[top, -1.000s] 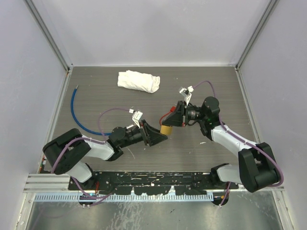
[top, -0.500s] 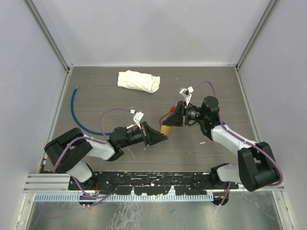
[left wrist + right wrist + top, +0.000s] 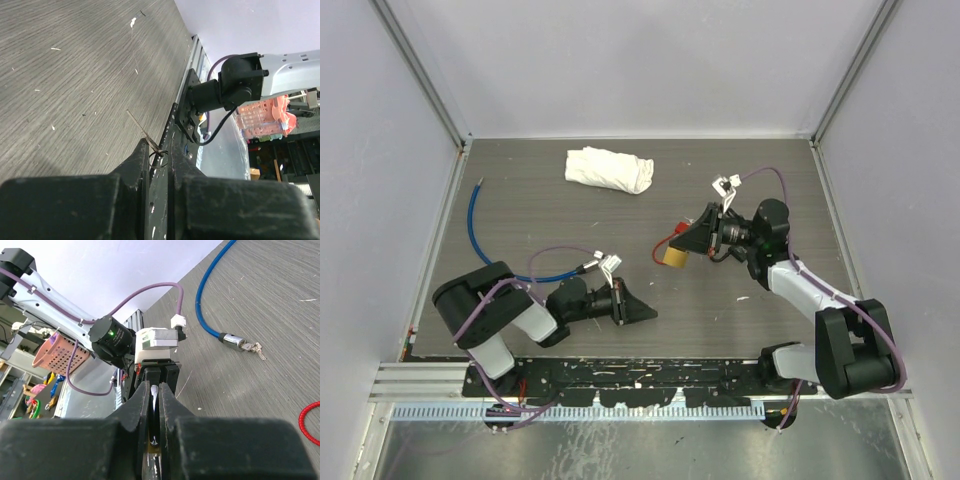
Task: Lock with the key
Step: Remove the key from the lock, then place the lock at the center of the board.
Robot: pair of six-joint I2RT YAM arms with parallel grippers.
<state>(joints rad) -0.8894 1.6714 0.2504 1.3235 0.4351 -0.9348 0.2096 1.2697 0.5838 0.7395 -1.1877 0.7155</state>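
Note:
My right gripper will move back and down over the tabletop beside my left gripper's fingers and release the padlock (image 3: 673, 259) there, because that spot is bare.
A brass padlock (image 3: 673, 259) hangs in my right gripper (image 3: 680, 246), which is shut on it near the table's middle. In the right wrist view its shiny metal (image 3: 154, 396) shows between the closed jaws of my right gripper (image 3: 156, 388). My left gripper (image 3: 648, 313) lies low near the front edge, left of the padlock and well apart from it. It is shut on a thin key (image 3: 138, 125), whose blade sticks out past the tips of the left gripper (image 3: 157, 146), with a small wire ring (image 3: 159, 159) caught between the jaws.
A white cloth (image 3: 610, 169) lies at the back. A blue cable (image 3: 478, 238) curves along the left side, and its metal end with small keys (image 3: 244, 345) rests on the table. A red cord (image 3: 309, 423) lies by the padlock. The black base rail (image 3: 620, 375) runs along the front.
My left gripper closed on the key and drew back toward the front left, away from the padlock. My right gripper shifted slightly right and back with the padlock.

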